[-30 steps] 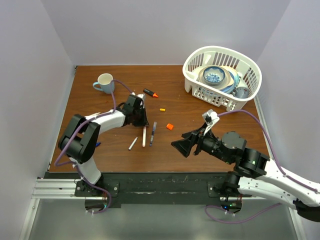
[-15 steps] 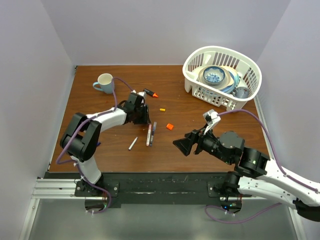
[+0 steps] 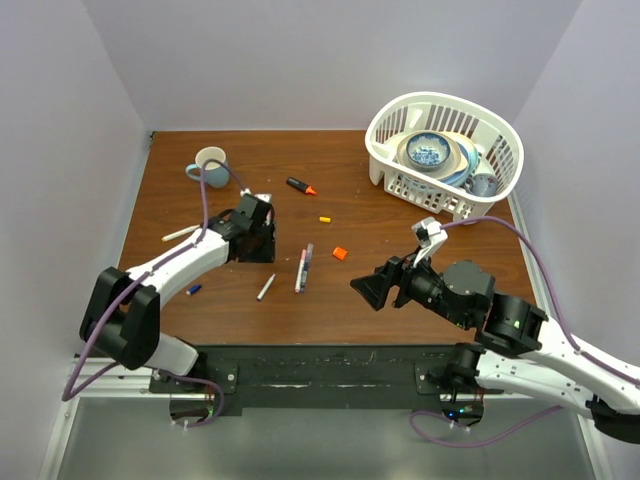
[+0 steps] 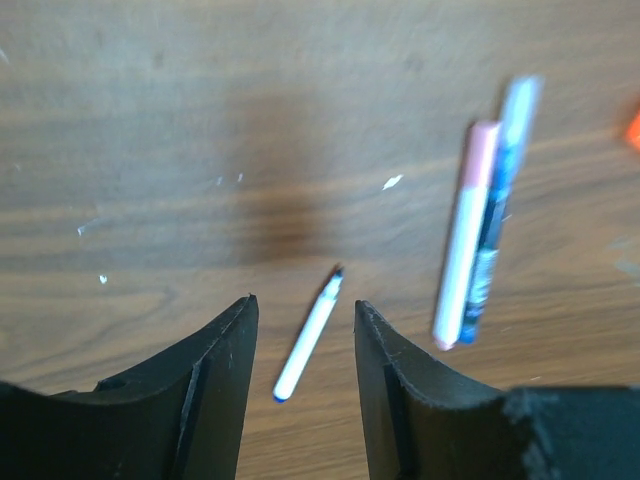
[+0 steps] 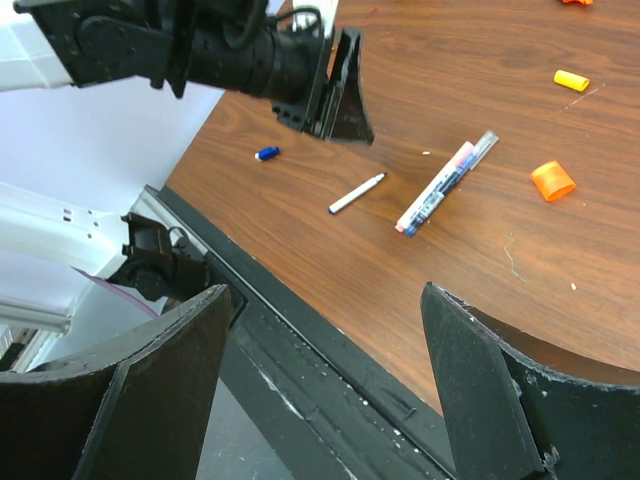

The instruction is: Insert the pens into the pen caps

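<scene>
I need to get onto the short white pen's body point(image 3: 265, 289) point(image 4: 306, 346). My left gripper should first lower and draw back, clear of its dark tip that a cap goes over.
A short white pen point(image 3: 265, 287) lies near the table's front; in the left wrist view point(image 4: 308, 335) it lies on the wood below and between my open fingers. Two pens lie side by side point(image 3: 302, 268): a white pen with a pink end point(image 4: 465, 235) and a blue pen point(image 4: 497, 200). A black marker with an orange tip point(image 3: 300, 186) lies further back. An orange cap point(image 3: 340, 253), a yellow cap point(image 3: 325, 218) and a blue cap point(image 3: 193, 289) lie loose. My left gripper point(image 3: 258, 250) is open and empty. My right gripper point(image 3: 365, 287) is wide open and empty over the front edge.
A light blue mug point(image 3: 210, 165) stands at the back left. A white basket point(image 3: 445, 150) with dishes stands at the back right. Another white pen point(image 3: 180, 233) lies at the left. The black front rail point(image 5: 330, 360) runs under my right gripper.
My left gripper pushed the two pens together, then drew back to the left. The left arm swung outward, uncovering a white pen at the left. The right gripper barely moved.
</scene>
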Robot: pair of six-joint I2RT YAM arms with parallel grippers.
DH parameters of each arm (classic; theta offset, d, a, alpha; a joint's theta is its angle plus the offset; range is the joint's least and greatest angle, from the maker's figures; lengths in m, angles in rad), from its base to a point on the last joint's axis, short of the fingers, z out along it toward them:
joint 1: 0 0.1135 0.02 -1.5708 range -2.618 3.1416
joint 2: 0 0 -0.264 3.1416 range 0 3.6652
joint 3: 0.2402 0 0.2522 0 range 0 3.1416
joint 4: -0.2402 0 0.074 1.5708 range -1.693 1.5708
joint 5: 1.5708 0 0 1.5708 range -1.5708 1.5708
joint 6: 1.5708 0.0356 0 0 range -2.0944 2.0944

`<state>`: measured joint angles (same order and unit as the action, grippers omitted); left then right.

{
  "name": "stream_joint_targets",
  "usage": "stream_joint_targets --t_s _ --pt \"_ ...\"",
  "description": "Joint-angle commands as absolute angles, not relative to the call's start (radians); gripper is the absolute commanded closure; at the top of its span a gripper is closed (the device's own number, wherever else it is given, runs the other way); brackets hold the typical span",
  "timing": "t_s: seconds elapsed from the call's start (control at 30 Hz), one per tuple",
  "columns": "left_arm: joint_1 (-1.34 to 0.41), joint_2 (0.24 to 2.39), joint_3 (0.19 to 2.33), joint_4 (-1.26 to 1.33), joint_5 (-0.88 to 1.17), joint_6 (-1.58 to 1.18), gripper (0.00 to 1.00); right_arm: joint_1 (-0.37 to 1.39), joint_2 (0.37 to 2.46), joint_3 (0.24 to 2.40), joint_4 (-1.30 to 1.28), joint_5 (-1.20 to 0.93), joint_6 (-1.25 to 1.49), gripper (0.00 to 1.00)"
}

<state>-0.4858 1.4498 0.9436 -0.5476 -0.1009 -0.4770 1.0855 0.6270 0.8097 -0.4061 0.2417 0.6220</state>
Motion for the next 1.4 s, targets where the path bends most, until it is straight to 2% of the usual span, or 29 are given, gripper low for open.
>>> stream_joint_targets --t_s 0.0,0.37,0.47,0.7,0.73,0.87,1.07,1.23,1.37 --pt "-0.500 1.470 0.899 -0.554 -0.060 -0.411 0.52 1.088 0.634 0.844 -0.387 0.252 0.638 0.20" --pt "-0.532 1.555 0.854 -0.515 -0.057 -0.397 0.55 1.088 0.609 0.836 -0.405 0.267 0.650 0.20" --pt "-0.534 1.586 0.859 -0.512 -0.060 -0.397 0.60 1.088 0.604 0.839 -0.405 0.270 0.650 0.20" --pt "-0.555 1.669 0.873 -0.520 -0.113 -0.423 0.76 1.086 0.612 0.813 -0.416 0.304 0.667 0.20" --pt "-0.558 1.675 0.870 -0.520 -0.110 -0.428 0.83 1.088 0.612 0.810 -0.417 0.310 0.669 0.20" --pt "-0.572 1.675 0.850 -0.485 -0.071 -0.452 1.00 1.088 0.615 0.793 -0.399 0.308 0.686 0.20" --pt "-0.574 1.517 0.799 -0.378 0.086 -0.560 1.00 1.088 0.653 0.740 -0.274 0.220 0.709 0.20" --pt "-0.586 1.269 0.762 -0.241 0.205 -0.676 1.00 1.088 0.715 0.663 -0.109 0.097 0.713 0.20" --pt "-0.604 1.100 0.709 -0.069 0.296 -0.751 1.00 1.088 0.825 0.681 -0.005 0.055 0.686 0.24"
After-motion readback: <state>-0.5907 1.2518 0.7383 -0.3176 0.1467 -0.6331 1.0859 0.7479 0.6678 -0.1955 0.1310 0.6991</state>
